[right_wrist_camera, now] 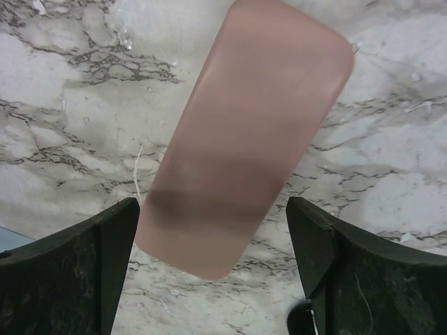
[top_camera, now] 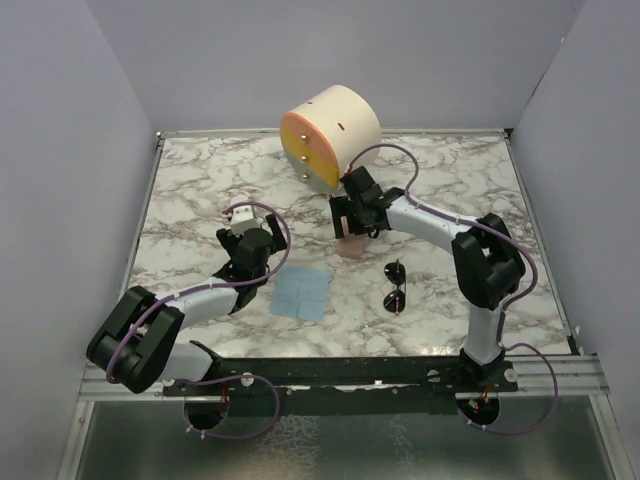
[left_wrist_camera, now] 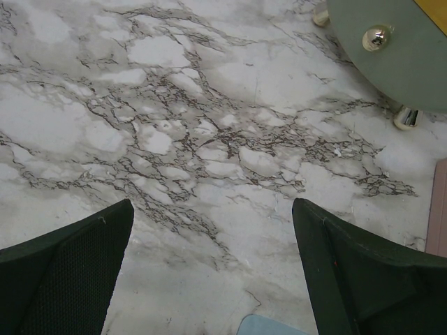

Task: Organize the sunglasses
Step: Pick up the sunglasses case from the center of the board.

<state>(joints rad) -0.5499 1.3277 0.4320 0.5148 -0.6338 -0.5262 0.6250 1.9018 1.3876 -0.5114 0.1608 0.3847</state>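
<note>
I will lower my right gripper and close it on the near half of the case, because the pink case [top_camera: 351, 245] is still below its open fingers.
The sunglasses [top_camera: 395, 286] lie on the marble table right of centre, black round lenses, folded; a sliver of one lens shows at the bottom of the right wrist view [right_wrist_camera: 302, 319]. The pink case [top_camera: 351, 245] lies closed on the table, mostly under my right gripper [top_camera: 352, 222]; in the right wrist view it [right_wrist_camera: 251, 132] lies between and ahead of the open jaws, untouched. The light blue cloth [top_camera: 302, 292] lies flat near the front centre; its corner shows in the left wrist view [left_wrist_camera: 269, 326]. My left gripper [top_camera: 250, 243] is open and empty above bare marble, left of the cloth.
A round cream and orange box [top_camera: 328, 135] with metal studs stands on short metal feet at the back centre; its face shows in the left wrist view [left_wrist_camera: 398, 49]. Grey walls surround the marble table [top_camera: 200, 190].
</note>
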